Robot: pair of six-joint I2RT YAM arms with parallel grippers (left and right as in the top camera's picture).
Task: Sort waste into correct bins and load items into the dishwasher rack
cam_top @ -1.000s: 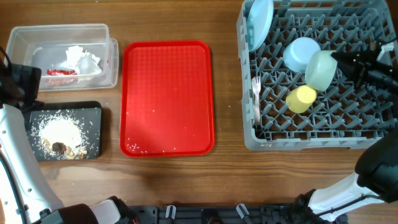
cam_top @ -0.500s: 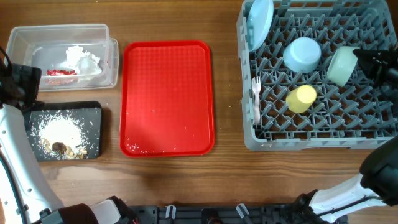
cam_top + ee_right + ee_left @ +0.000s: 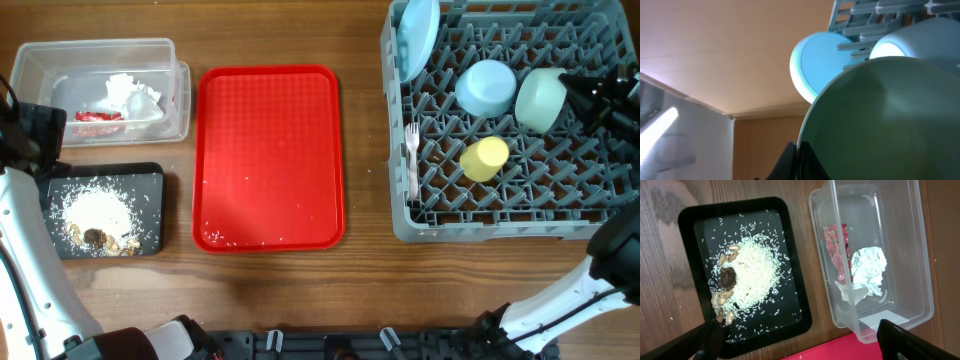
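My right gripper lowers the tipped pale green bowl onto the rack's empty wires by the yellow cup below next, and releases the green bowl's rim.
The grey dishwasher rack (image 3: 500, 228) holds the pale blue plate (image 3: 418, 35) on edge, the pale blue bowl (image 3: 486, 86), the yellow cup (image 3: 484, 158) and the white fork (image 3: 412, 158). I see no spoon. My right gripper (image 3: 575, 95) is shut on the rim of the pale green bowl (image 3: 541, 98), tipped on edge over the rack; the right wrist view shows the fingers (image 3: 797, 160) pinching the bowl (image 3: 890, 120). My left gripper (image 3: 800, 347) is open and empty above the black tray (image 3: 695, 220) and clear tub (image 3: 920, 280).
The clear tub (image 3: 100, 50) holds the white napkin (image 3: 133, 97) and the red wrapper (image 3: 98, 116). The black tray (image 3: 150, 180) holds whitish crumbs and brown scraps (image 3: 97, 238). A flat red tray (image 3: 268, 155) lies between the bins and the rack.
My right gripper has carried the pale green bowl to the right over the rack, keeping it tipped on its edge. The left arm has not moved.
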